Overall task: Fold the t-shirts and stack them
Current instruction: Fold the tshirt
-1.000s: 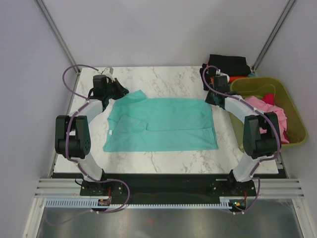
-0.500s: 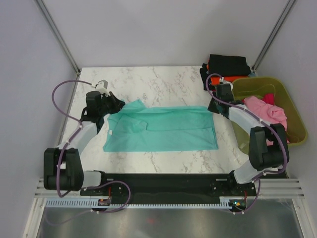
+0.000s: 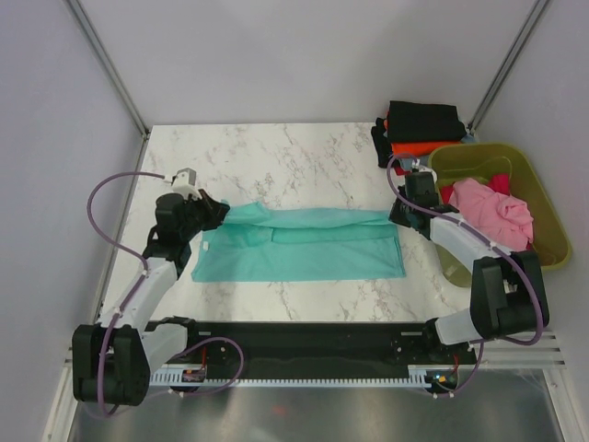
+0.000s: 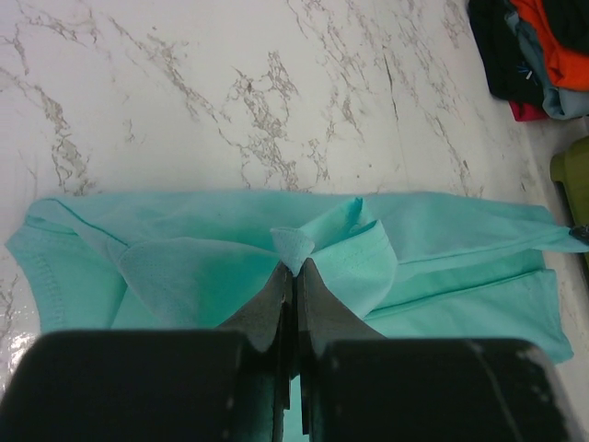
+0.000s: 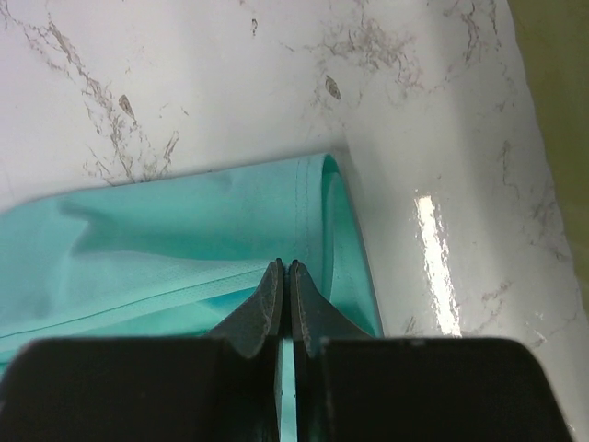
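Note:
The shirt's hem will next be pulled back and down by my right gripper onto the shirt's uncovered lower layer and let go there, because that layer is below and back of my right gripper.
A teal t-shirt lies spread on the marble table, its far edge lifted and carried toward the near edge. My left gripper is shut on a pinch of the teal cloth at the shirt's far left corner. My right gripper is shut on the shirt's far right hem. A stack of folded tees, black over orange, sits at the back right. Pink and red tees lie in the tub.
An olive-green plastic tub stands at the right edge, close to my right arm. Bare marble table lies beyond the shirt. The folded stack shows at the top right of the left wrist view.
Both grippers have pulled the shirt's far edge toward the near side, so the shirt looks narrower front to back. Both arms have drawn back over the table.

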